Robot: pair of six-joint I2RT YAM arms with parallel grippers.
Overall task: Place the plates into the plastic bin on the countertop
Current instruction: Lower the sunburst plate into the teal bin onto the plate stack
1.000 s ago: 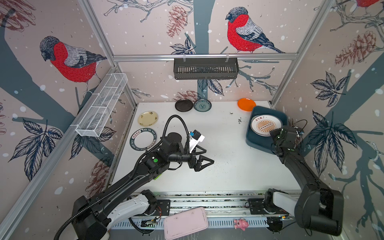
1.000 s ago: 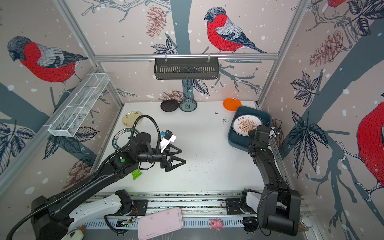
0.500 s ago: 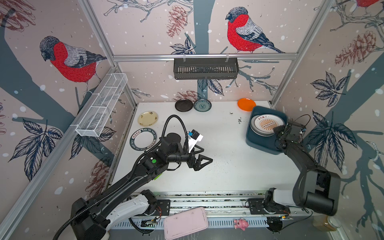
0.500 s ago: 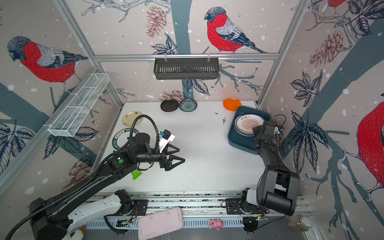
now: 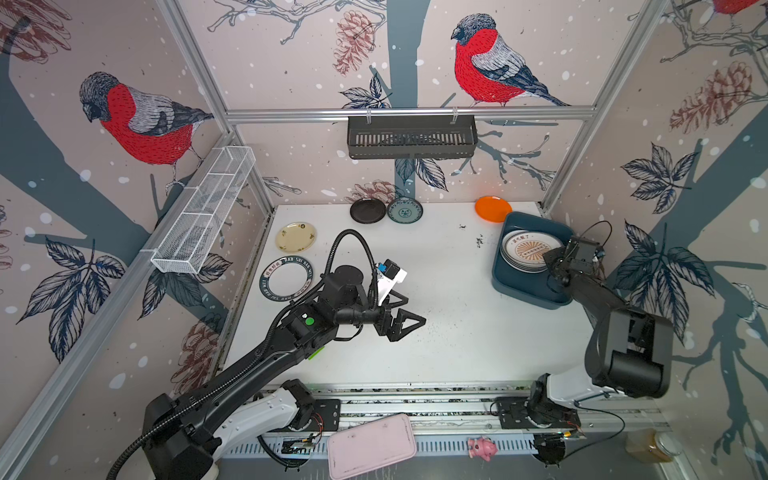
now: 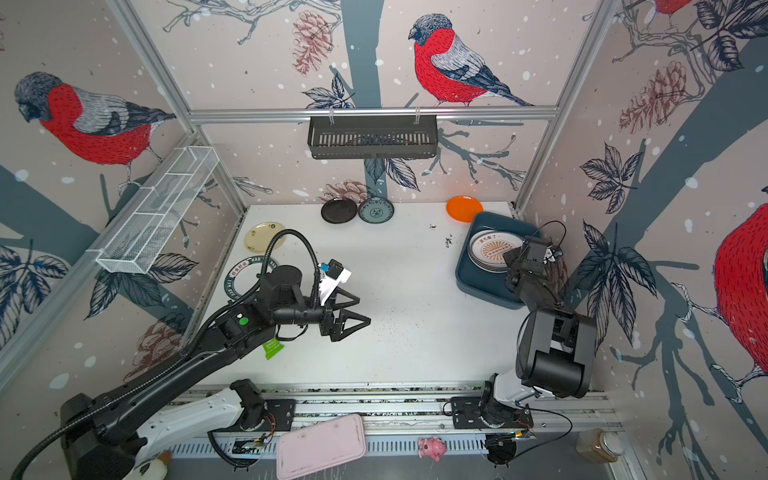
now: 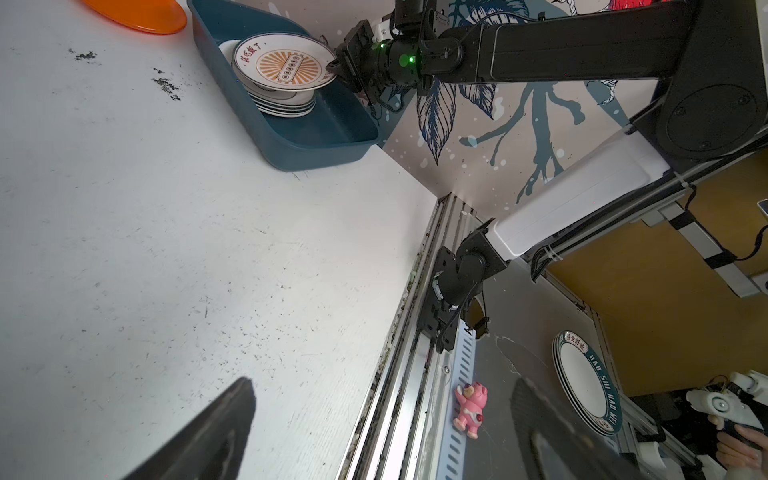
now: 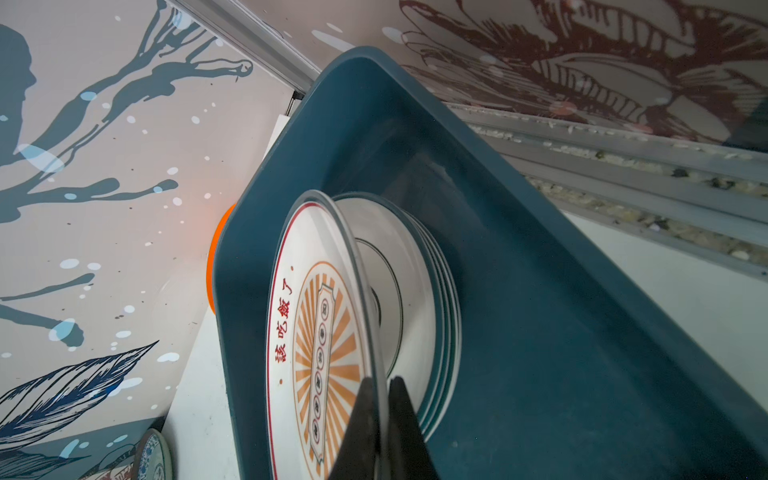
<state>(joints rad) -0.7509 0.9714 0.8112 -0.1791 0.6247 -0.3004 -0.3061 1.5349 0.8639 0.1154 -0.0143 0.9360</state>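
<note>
I will lower my right gripper toward the stack of white plates and let go of the sunburst plate's rim, because the white plate (image 5: pixel 530 249) with the orange sunburst hangs tilted above that stack.
My right gripper (image 8: pixel 382 384) is shut on the rim of the orange sunburst plate (image 5: pixel 530 249), holding it tilted just above a stack of white plates (image 7: pixel 286 106) inside the teal-blue plastic bin (image 5: pixel 536 297) at the countertop's (image 5: pixel 457 332) right edge. My left gripper (image 5: pixel 409 322) hovers open and empty over the middle of the countertop. Loose plates lie on the countertop: black (image 5: pixel 368 210), teal-patterned (image 5: pixel 404 210) and orange (image 5: pixel 493 209) along the back, cream (image 5: pixel 295 237) and dark-ringed (image 5: pixel 286 277) at the left.
A black slotted basket (image 5: pixel 411 137) hangs on the back wall and a white mesh basket (image 5: pixel 203 208) on the left wall. In front of the rails lie a pink tray (image 5: pixel 371 444) and a pink toy (image 5: pixel 482 448).
The right arm's elbow has swung forward toward the back wall while its gripper keeps the sunburst plate over the bin. The left arm has hardly moved.
</note>
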